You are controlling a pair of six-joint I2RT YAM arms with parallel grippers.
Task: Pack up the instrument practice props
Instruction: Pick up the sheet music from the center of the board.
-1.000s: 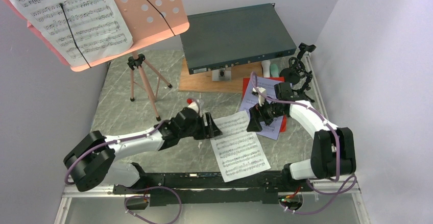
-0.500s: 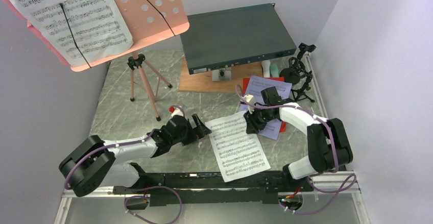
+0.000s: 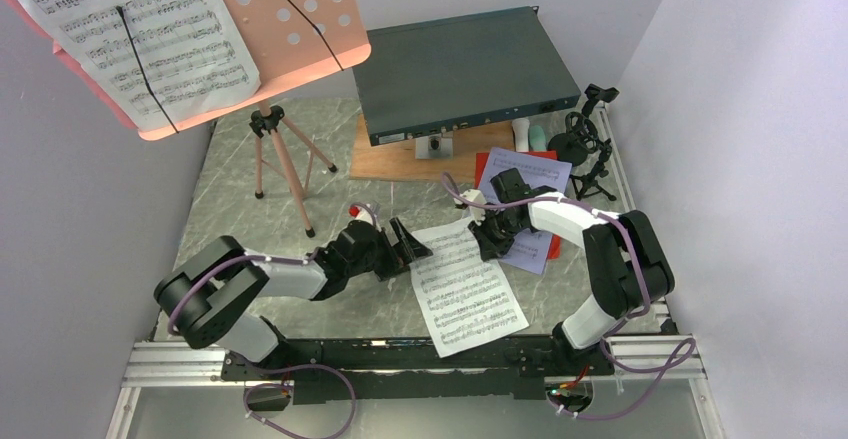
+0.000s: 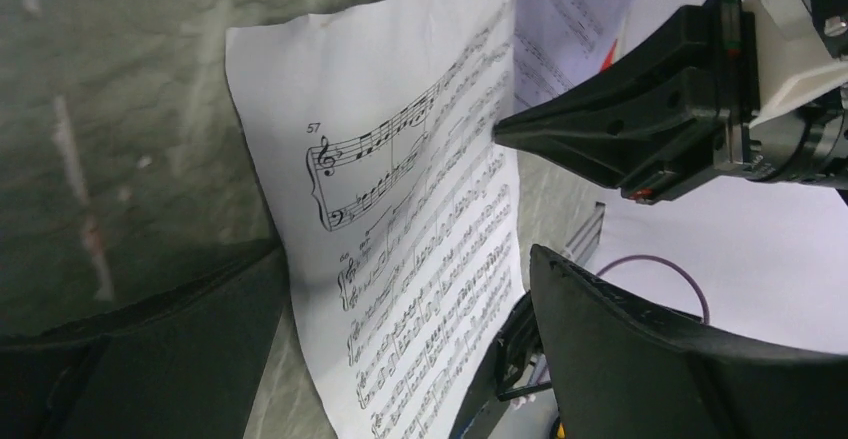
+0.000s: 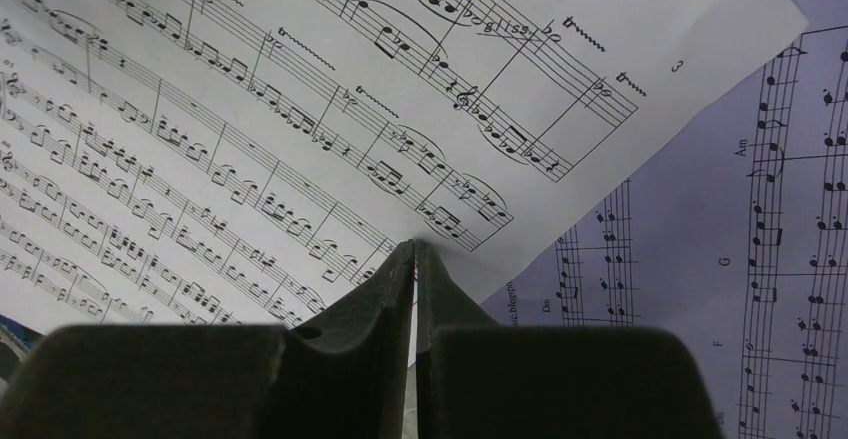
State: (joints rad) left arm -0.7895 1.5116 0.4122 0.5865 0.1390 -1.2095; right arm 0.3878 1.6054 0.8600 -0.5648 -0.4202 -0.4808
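My left gripper will ease onto the white page's long edge [image 3: 416, 273] [image 4: 304, 324] opposite my right gripper and close next, because that edge already runs between the open fingers.
A white sheet-music page [image 3: 468, 289] lies on the table between the arms. My right gripper [image 3: 487, 244] is shut above its right edge; in the right wrist view the tips of the shut jaws [image 5: 415, 249] press on top of the white page [image 5: 300, 89]. The lavender page [image 5: 720, 259] lies beneath. My left gripper [image 3: 410, 244] is open at the white page's left edge, and the page [image 4: 420, 209] runs between its fingers [image 4: 650, 359]. A red page [image 3: 485, 164] lies under the lavender page [image 3: 540, 169]. The salmon-pink music stand [image 3: 270, 149] holds more pages [image 3: 140, 29].
A dark grey rack box [image 3: 465, 69] sits on a wooden board [image 3: 390, 159] at the back. A black mic stand [image 3: 585, 149] stands at the far right, with a white tube [image 3: 522, 131] and a mint tube [image 3: 538, 137] beside it. Walls close in on both sides.
My right gripper moved left onto the white page's edge and shut. My left gripper drew back, then came forward again to the page's left edge, staying open.
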